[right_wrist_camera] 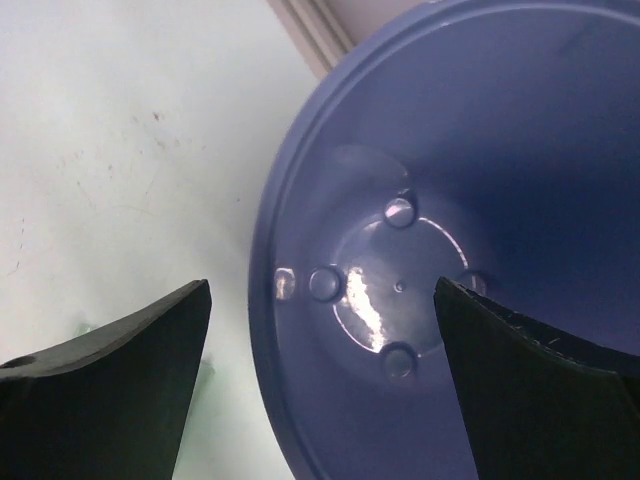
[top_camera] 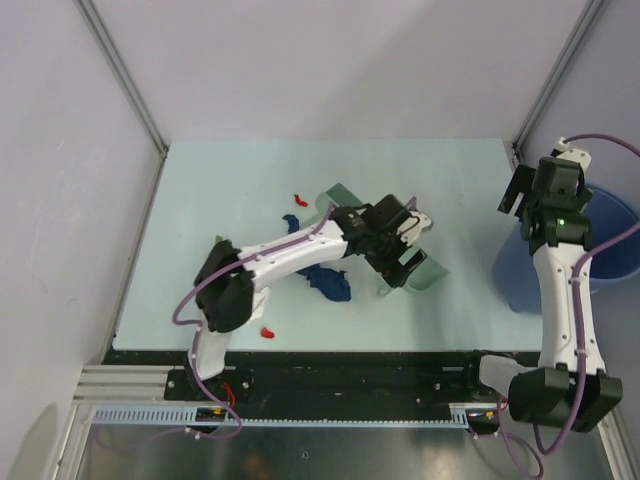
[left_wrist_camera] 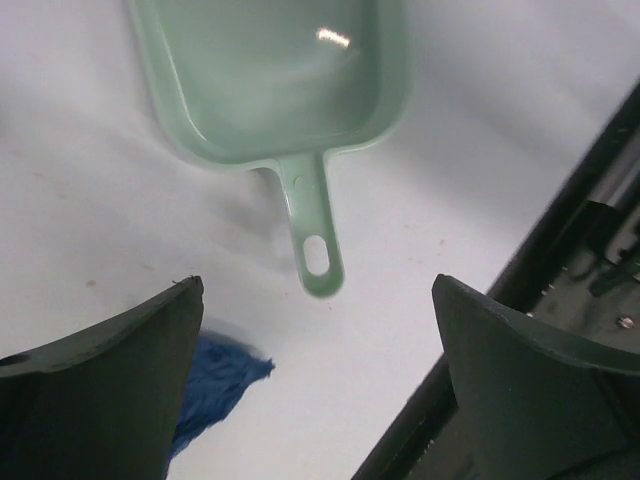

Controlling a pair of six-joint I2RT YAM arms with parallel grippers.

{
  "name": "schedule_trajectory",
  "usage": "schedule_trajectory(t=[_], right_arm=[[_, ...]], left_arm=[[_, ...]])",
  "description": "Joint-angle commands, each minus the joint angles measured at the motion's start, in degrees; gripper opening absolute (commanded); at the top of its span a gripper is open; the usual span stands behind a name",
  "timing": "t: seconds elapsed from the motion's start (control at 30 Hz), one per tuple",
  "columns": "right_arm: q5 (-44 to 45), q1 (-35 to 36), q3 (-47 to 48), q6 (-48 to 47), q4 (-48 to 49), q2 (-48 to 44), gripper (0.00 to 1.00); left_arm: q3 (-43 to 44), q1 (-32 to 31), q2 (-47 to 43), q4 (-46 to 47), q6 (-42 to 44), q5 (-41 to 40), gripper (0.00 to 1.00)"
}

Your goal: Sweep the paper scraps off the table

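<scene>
My left gripper swings outward and to the left in the top view next, then down onto the second pale green piece's near end, as wads lie unswept.
Dark blue paper wads lie on the pale mint table (top_camera: 200, 180): one (top_camera: 328, 282) under my left forearm and a smaller one (top_camera: 291, 222) behind it. Red scraps lie at the back (top_camera: 300, 200) and near the front edge (top_camera: 267, 332). My left gripper (top_camera: 398, 258) is open and empty above the handle of the pale green dustpan (top_camera: 425, 272). In the left wrist view the gripper (left_wrist_camera: 318, 285) hovers over the dustpan's handle (left_wrist_camera: 315, 240), with a blue wad (left_wrist_camera: 215, 385) by the left finger. My right gripper (top_camera: 512, 200) is open and empty.
A blue bucket (top_camera: 605, 250) stands on the table at its right edge; in the right wrist view its empty inside (right_wrist_camera: 430, 200) lies below my right gripper (right_wrist_camera: 320, 290). A second pale green piece (top_camera: 338, 193) lies behind my left arm. The black rail (left_wrist_camera: 560, 250) runs along the front.
</scene>
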Motion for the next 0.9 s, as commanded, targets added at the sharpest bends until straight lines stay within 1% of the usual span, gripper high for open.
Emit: schedule_trajectory(t=[0.0,0.07,0.13,0.17,0.2,0.23,0.27,0.3,0.4,0.43,0.5,0.53,0.57,0.6,0.63,0.67,0.7,0.73,0.77,0.83,0.87], right_arm=[[-7.3,-1.6,5.8,-1.5,0.7,3.9,0.97],[-7.2,-1.7,7.4,-1.6,1.4,7.2,0.94],[-7.3,-2.1,10.2,-2.2,1.1,9.8,0.85],[-7.3,-2.1,11.2,-2.6,-0.1,12.6,0.8],[-7.5,-2.1,13.4,-2.9,-0.7,13.8,0.67],[-7.8,-2.1,14.2,-3.4,-1.9,14.9,0.6],[-8.4,-2.2,14.8,-3.6,-2.2,16.3,0.49],[-8.9,-2.2,15.3,-3.6,-2.5,16.7,0.44],[-11.4,-2.2,17.0,-3.2,-3.8,17.5,0.34],[-11.8,-2.1,17.5,-2.8,-4.4,17.5,0.3],[-12.2,-2.1,17.4,-2.6,-4.2,16.9,0.23],[-12.4,-2.1,17.3,-2.5,-3.8,16.7,0.19],[-13.4,-2.1,17.4,-2.5,-3.7,16.4,0.07],[-14.5,-2.1,17.7,-2.4,-3.5,16.4,0.01],[-16.1,-2.0,17.9,-2.6,-2.5,16.4,0.0],[-19.9,-1.4,18.6,-2.9,-1.7,16.3,0.0],[-20.7,-0.6,19.2,-2.9,-0.8,16.3,0.0],[-21.1,0.5,19.5,-3.6,1.6,16.4,0.0],[-23.9,2.6,19.9,-4.8,3.3,16.5,0.0],[-26.9,4.4,19.9,-7.7,8.4,17.5,0.0],[-30.0,5.2,20.0,-8.4,9.7,18.3,0.0]], left_arm=[[2.2,-0.2,-13.0,-0.3,9.2,-0.2,1.0],[1.5,0.6,-16.2,-0.5,12.0,-2.1,1.0],[0.3,2.4,-18.1,-0.8,13.6,-3.5,1.0],[0.0,3.3,-19.7,-0.9,13.8,-3.6,1.0],[-0.9,4.1,-20.7,-0.9,13.8,-3.8,1.0],[-1.4,5.9,-21.8,-1.0,14.4,-3.9,1.0],[-1.9,6.8,-22.6,-1.1,14.9,-4.0,1.0],[-2.9,7.6,-24.8,-1.1,15.7,-4.1,1.0],[-4.6,11.9,-29.0,-1.0,16.1,-4.2,1.0],[-5.0,14.4,-30.0,-1.1,16.2,-3.9,1.0],[-5.9,17.1,-32.4,-1.0,15.9,-1.7,1.0],[-6.1,19.8,-32.9,-1.0,15.6,-0.9,1.0],[-6.4,21.2,-33.5,-1.1,15.6,0.1,1.0],[-6.8,22.4,-33.9,-1.0,15.5,0.4,1.0],[-7.1,24.6,-34.8,-1.0,15.5,0.8,1.0],[-7.3,25.7,-35.1,-1.1,15.6,1.1,1.0],[-7.8,26.5,-35.5,-1.0,15.8,2.0,1.0],[-8.0,28.4,-35.9,-1.0,16.2,2.4,1.0],[-8.3,29.2,-36.0,-0.9,16.5,2.7,1.0],[-9.5,31.1,-36.0,-1.0,17.3,3.3,1.0],[-10.1,31.6,-35.9,-1.0,17.8,3.5,1.0]])
